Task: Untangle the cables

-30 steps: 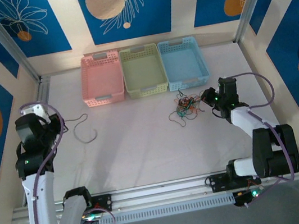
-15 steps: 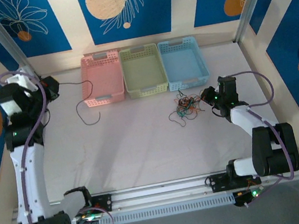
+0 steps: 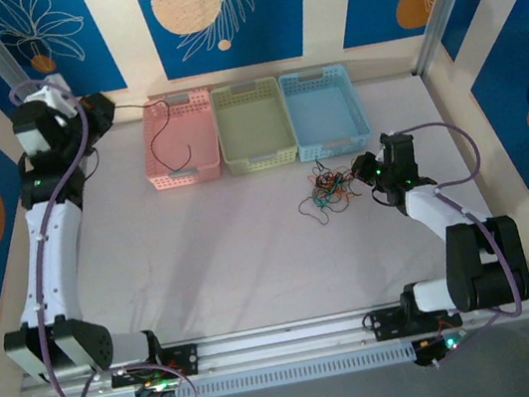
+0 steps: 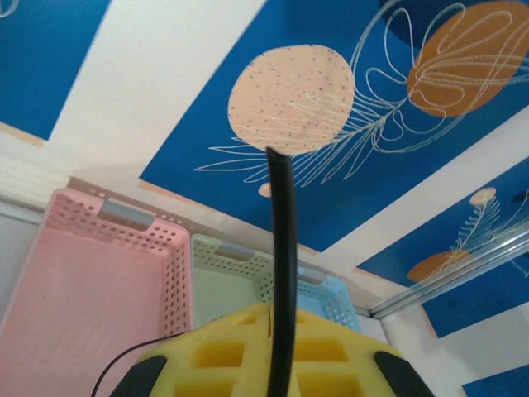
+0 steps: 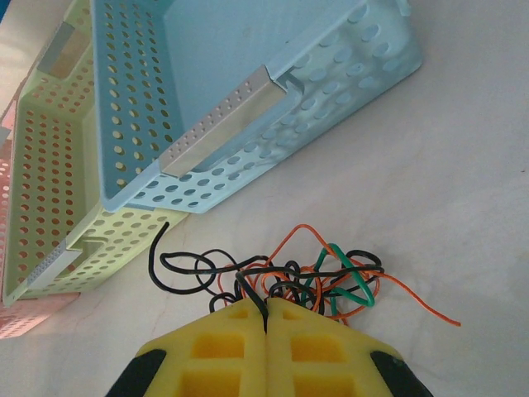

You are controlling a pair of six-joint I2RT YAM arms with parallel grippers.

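Observation:
The left gripper needs to move down and over the pink basket [image 3: 185, 174] [image 4: 111, 285], tilting toward the bottom of the basket, to let go of the single black cable, because the cable's loose part already hangs there.
My left gripper [image 3: 101, 109] is raised near the back left wall, shut on a single black cable [image 3: 172, 133] that hangs in a curve over the pink basket [image 3: 185, 174]. In the left wrist view this black cable [image 4: 282, 231] rises straight out from between the closed yellow fingers [image 4: 223, 351]. The tangle of black, green and red-orange cables [image 3: 329, 189] lies on the table in front of the blue basket [image 3: 328, 138]. My right gripper [image 3: 363, 172] sits at the tangle's right side. In the right wrist view the tangle [image 5: 331, 277] spreads ahead of the gripper [image 5: 266, 303], which is shut on a black strand.
Three baskets stand side by side at the back: pink, green [image 3: 259, 155] and blue. In the right wrist view the blue basket [image 5: 248, 83] and green basket [image 5: 66, 165] lie just beyond the tangle. Side walls flank the white table [image 3: 233, 254].
My left arm has swung up and back from the left of the table, carrying the black cable to above the pink basket. The right arm and the tangle have barely moved.

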